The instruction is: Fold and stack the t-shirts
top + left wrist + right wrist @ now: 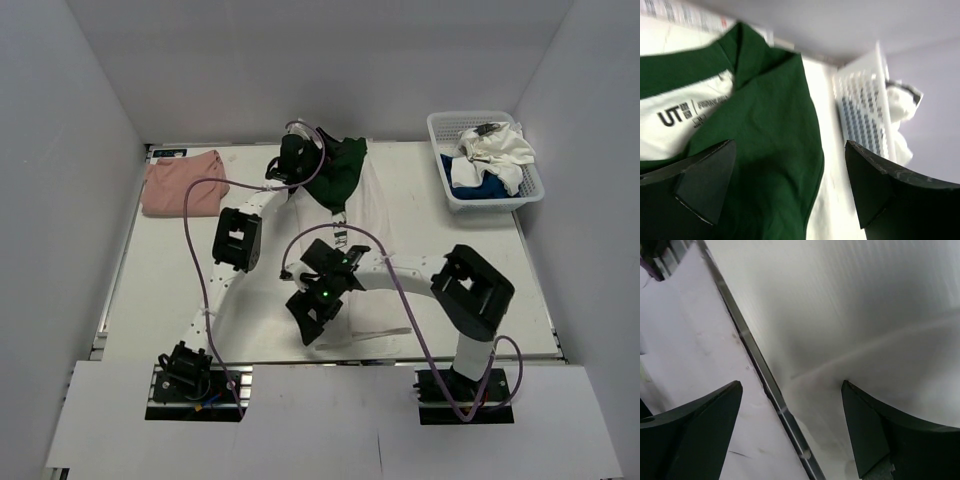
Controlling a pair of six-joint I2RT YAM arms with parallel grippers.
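Observation:
My left gripper needs to move back from the collar and down onto the near hem's corner nearer the salmon-pink t-shirt, because the near hem lies flat and unheld.
The white t-shirt with dark green sleeves (340,172) lies spread down the middle of the table, its white body (372,225) reaching the near edge. My left gripper (300,160) hovers open over its collar end. In the left wrist view the green sleeve (771,125) and the white neck label (685,116) lie under the left gripper (790,185). My right gripper (310,326) stands open over the shirt's near hem (865,340), holding nothing (790,425). A folded salmon-pink t-shirt (183,184) rests at the back left. White (495,152) and blue (480,186) t-shirts sit in the basket.
The white lattice basket (440,135) stands at the back right, well away from the left gripper. The table's metal front edge strip (760,371) runs between the right fingers. White walls enclose the table.

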